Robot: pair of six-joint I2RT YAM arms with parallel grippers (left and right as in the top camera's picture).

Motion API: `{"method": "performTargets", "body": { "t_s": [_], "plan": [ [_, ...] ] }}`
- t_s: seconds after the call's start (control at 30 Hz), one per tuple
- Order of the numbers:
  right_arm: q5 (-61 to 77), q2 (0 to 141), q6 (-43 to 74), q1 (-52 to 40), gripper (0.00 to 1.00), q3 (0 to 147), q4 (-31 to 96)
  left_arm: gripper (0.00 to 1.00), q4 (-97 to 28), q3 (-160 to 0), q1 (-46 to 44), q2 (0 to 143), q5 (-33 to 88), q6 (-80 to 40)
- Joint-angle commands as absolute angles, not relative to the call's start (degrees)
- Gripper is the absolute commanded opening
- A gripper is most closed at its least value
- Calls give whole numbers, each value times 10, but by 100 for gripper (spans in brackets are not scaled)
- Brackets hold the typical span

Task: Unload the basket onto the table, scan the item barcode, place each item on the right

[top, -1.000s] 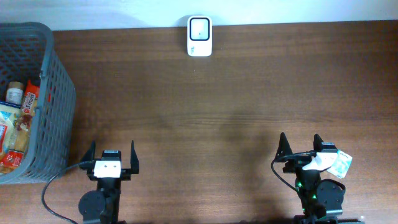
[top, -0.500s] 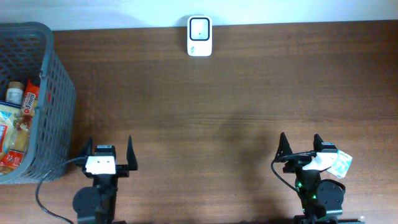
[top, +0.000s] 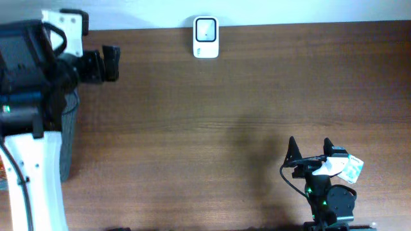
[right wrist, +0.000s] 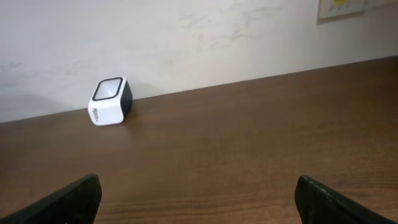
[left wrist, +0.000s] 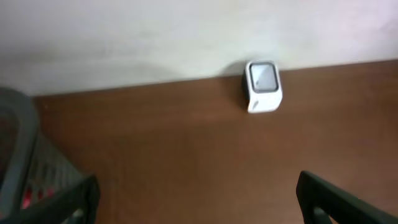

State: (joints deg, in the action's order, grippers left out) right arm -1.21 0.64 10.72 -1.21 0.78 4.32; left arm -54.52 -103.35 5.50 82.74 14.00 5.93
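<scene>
The red packaging in the grey basket is below my left gripper, to its left in the overhead view, so it must swing over, tilt down and lower next.
The white barcode scanner (top: 206,37) stands at the table's far edge against the wall, also seen in the left wrist view (left wrist: 263,86) and the right wrist view (right wrist: 111,101). My left arm is raised high over the grey basket (top: 69,131) at the left. Its gripper (top: 106,64) is open and empty, with its fingers (left wrist: 323,196) wide apart. The items in the basket are mostly hidden by the arm. Only a red bit of packaging (left wrist: 28,200) shows through the mesh. My right gripper (top: 309,144) rests open and empty at the near right, facing the scanner.
Bare brown tabletop (top: 212,122) lies between the scanner and the right arm. The basket wall (left wrist: 25,155) fills the left edge of the left wrist view. A white wall runs behind the table. A white and teal packet lies on the table by the right arm.
My left arm has lifted from its rest at the near left and swung up over the basket, now covering most of it. The right arm has not moved.
</scene>
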Motion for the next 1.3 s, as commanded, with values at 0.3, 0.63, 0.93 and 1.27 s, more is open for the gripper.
{"method": "performTargets", "body": {
  "t_s": [0.3, 0.63, 0.93, 1.27],
  "plan": [
    [-17, 2, 107, -15, 99, 3, 45, 99, -511, -1063, 299, 853, 59, -9],
    [-17, 2, 107, -15, 99, 3, 45, 99, -574, -1061, 356, 990, -33, 105],
    [-17, 2, 107, -15, 99, 3, 45, 99, -569, -1060, 424, 1122, 13, 190],
    [-17, 2, 107, -15, 99, 3, 45, 95, -561, -1060, 433, 1315, 74, 293]
  ]
}}
